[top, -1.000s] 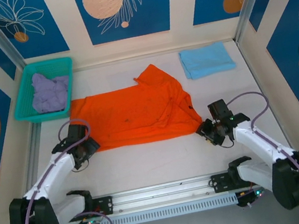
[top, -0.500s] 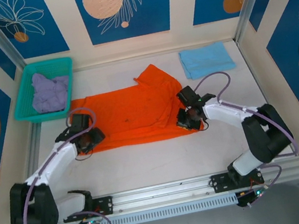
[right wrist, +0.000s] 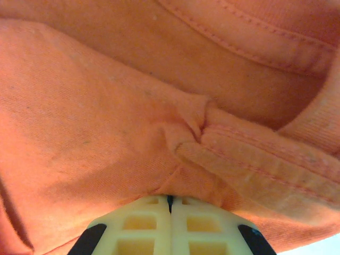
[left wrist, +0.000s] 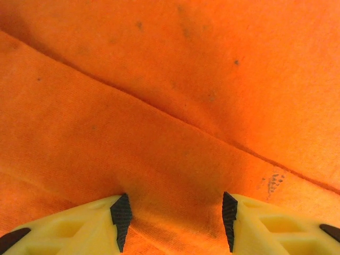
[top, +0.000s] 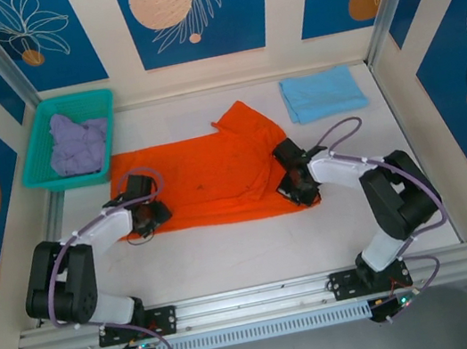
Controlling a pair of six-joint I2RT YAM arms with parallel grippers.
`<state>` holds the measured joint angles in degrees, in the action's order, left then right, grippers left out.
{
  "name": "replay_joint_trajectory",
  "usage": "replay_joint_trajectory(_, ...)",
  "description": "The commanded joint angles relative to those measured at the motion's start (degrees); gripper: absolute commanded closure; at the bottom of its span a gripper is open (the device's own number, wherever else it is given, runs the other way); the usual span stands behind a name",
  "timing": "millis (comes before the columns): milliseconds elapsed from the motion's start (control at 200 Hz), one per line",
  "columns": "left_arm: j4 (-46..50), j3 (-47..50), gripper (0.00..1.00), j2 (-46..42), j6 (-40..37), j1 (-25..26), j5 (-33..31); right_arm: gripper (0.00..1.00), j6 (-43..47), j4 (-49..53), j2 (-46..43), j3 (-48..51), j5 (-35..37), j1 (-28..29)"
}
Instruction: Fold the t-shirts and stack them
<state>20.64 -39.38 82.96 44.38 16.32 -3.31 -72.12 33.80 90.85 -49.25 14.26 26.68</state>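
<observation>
My right gripper draws the t-shirt's bunched fold back toward the front bar next. It releases the fold over the table's bare part, since that part lies empty.
The bright orange t-shirt (top: 207,179) lies spread across the middle of the table, one sleeve pointing to the back. My left gripper (top: 150,214) sits low on its near left part; in the left wrist view its jaws (left wrist: 172,218) stand open with orange cloth (left wrist: 186,106) flat between the pads. My right gripper (top: 295,183) is at the shirt's right side, and in the right wrist view it (right wrist: 170,201) is shut on a bunched fold of the orange cloth (right wrist: 106,117) beside a hem. The light blue t-shirt (top: 322,92) lies folded at the back right. The pale lavender t-shirt (top: 77,143) is crumpled in the basket.
The teal mesh basket (top: 67,104) stands at the back left corner. Walls with blue panels close in the table on three sides. A bare strip of table (top: 237,246) runs between the orange shirt and the front rail.
Both arms have reached in from the shirt's near corners. The right gripper has swung left and back onto the shirt's right side; the left one has moved a little right onto the cloth.
</observation>
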Motion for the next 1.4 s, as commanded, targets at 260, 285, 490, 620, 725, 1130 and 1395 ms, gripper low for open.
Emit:
replay_joint_trajectory(260, 6.6, 9.7, 0.46, -10.4, 1.2, 7.8, 0.3, 0.99, -20.1, 12.1, -17.0, 14.6, 1.6, 3.7)
replay_joint_trajectory(285, 7.0, 10.2, 0.45, -11.6, 1.6, 8.6, 0.4, 0.98, -20.9, 13.2, -18.1, 14.9, 2.1, 4.0)
replay_joint_trajectory(490, 9.9, 15.1, 0.45, -20.2, 7.9, 14.7, 0.7, 0.94, -22.3, 19.4, -24.5, 16.5, 4.2, 3.2)
replay_joint_trajectory(620, 13.5, 16.4, 0.41, -26.8, 10.8, 16.2, -0.9, 0.92, -21.9, 20.7, -28.3, 17.8, 4.7, 1.1)
replay_joint_trajectory(725, 18.8, 13.5, 0.32, -30.6, 10.3, 15.6, -7.0, 0.90, -19.8, 20.0, -30.4, 18.3, 4.1, -1.3)
replay_joint_trajectory(1130, 12.7, 4.9, 0.39, -16.0, 1.2, -2.8, -3.2, 0.87, -10.8, 13.2, -30.7, 18.0, 1.4, -7.7)
replay_joint_trajectory(1395, 11.1, 4.8, 0.39, -11.7, 0.8, -10.2, -9.4, 0.87, -6.8, 9.4, -26.6, 17.1, 0.1, -9.7)
